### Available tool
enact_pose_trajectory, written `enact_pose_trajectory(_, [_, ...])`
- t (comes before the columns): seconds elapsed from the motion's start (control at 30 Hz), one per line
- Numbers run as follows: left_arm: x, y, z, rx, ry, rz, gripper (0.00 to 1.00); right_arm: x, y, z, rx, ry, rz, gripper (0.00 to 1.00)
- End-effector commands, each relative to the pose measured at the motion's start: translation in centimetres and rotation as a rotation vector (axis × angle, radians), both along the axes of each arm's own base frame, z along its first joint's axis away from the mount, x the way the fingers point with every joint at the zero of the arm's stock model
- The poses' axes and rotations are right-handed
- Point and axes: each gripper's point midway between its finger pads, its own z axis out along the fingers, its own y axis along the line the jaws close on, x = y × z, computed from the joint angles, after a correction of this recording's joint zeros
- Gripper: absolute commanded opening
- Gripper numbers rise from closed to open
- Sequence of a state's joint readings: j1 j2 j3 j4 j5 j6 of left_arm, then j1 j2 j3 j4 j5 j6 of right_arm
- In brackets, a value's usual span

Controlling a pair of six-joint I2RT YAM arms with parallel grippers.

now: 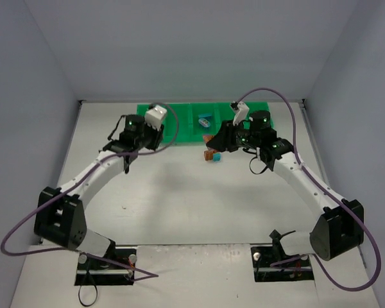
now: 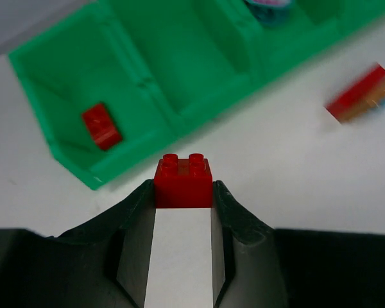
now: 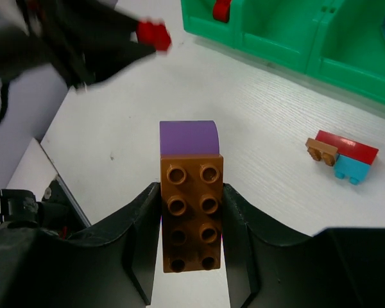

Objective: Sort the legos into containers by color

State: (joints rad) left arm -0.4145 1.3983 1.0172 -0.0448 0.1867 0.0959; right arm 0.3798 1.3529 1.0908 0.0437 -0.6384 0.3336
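Observation:
I should next move my left gripper outward over the green tray's end section [image 2: 97, 97], which holds another red brick, and release the matching small red brick inside.
My left gripper [image 2: 183, 192] is shut on a small red brick [image 2: 183, 183] and holds it over the table just in front of the green tray [image 2: 199, 106]. The tray's end compartment holds another red brick [image 2: 101, 126]. My right gripper [image 3: 191, 192] is shut on a brown eight-stud brick [image 3: 191, 215] stacked on a purple piece [image 3: 188, 137], above the table. In the top view the left gripper [image 1: 159, 136] and the right gripper [image 1: 208, 140] are near the tray's front edge [image 1: 179, 142]. A cyan brick [image 1: 205, 120] lies in a middle compartment.
A joined cluster of red, brown and cyan bricks [image 3: 343, 157] lies on the table in front of the tray, also in the top view [image 1: 212, 156]. The left arm with its red brick [image 3: 154, 35] shows in the right wrist view. Grey walls surround the table.

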Motion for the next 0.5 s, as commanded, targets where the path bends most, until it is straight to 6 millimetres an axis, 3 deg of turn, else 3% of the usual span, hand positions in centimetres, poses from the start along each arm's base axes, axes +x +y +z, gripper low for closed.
enact_pose_trajectory(0.0, [6.9, 3.3, 4.9, -0.07, -0.076, 0.211, 0.0, 0.0, -1.2, 1.3, -0.034, -0.093, -0.026, 0.0])
enact_pose_trajectory(0.03, [8.1, 4.2, 5.1, -0.1, -0.062, 0.268, 0.0, 0.0, -1.5, 1.2, -0.045, -0.096, -0.041, 0.0])
enact_pose_trajectory(0.07, [9.5, 4.4, 3.3, -0.087, -0.02, 0.291, 0.15, -0.2, -1.8, 1.1, -0.052, -0.1, -0.051, 0.0])
enact_pose_trajectory(0.1, [10.2, 4.7, 2.9, -0.081, 0.006, 0.311, 0.2, -0.2, -2.0, 1.2, -0.057, -0.107, -0.06, 0.0])
enact_pose_trajectory(0.13, [11.6, 4.9, 4.5, -0.104, -0.017, 0.333, 0.22, -0.2, -2.3, 1.1, -0.069, -0.113, -0.067, 0.0])
enact_pose_trajectory(0.17, [12.4, 5.1, 4.1, -0.098, -0.004, 0.348, 0.22, -0.2, -2.5, 1.2, -0.078, -0.123, -0.082, 0.0])
enact_pose_trajectory(0.2, [13.1, 5.4, 2.1, -0.074, 0.041, 0.374, 0.25, -0.2, -2.7, 1.1, -0.083, -0.125, -0.087, 0.0])
enact_pose_trajectory(0.23, [14.2, 5.7, 2.9, -0.091, 0.029, 0.397, 0.25, -0.2, -2.8, 1.0, -0.091, -0.128, -0.092, 0.0])
enact_pose_trajectory(0.3, [15.1, 6.1, 1.0, -0.089, 0.076, 0.425, 0.28, -0.2, -3.1, 1.0, -0.1, -0.135, -0.102, 0.0])
enact_pose_trajectory(0.33, [15.6, 6.5, 1.3, -0.096, 0.07, 0.442, 0.29, -0.2, -3.2, 1.0, -0.102, -0.136, -0.108, 0.0])
enact_pose_trajectory(0.37, [15.9, 6.5, 0.3, -0.092, 0.089, 0.449, 0.31, -0.2, -3.4, 0.9, -0.106, -0.136, -0.113, 0.0])
enact_pose_trajectory(0.43, [16.5, 6.5, 0.2, -0.101, 0.087, 0.456, 0.39, -0.3, -3.5, 0.8, -0.111, -0.135, -0.116, 0.0])
enact_pose_trajectory(0.47, [16.6, 6.6, 0.3, -0.104, 0.084, 0.464, 0.48, -0.4, -3.5, 0.5, -0.114, -0.132, -0.116, 0.0])
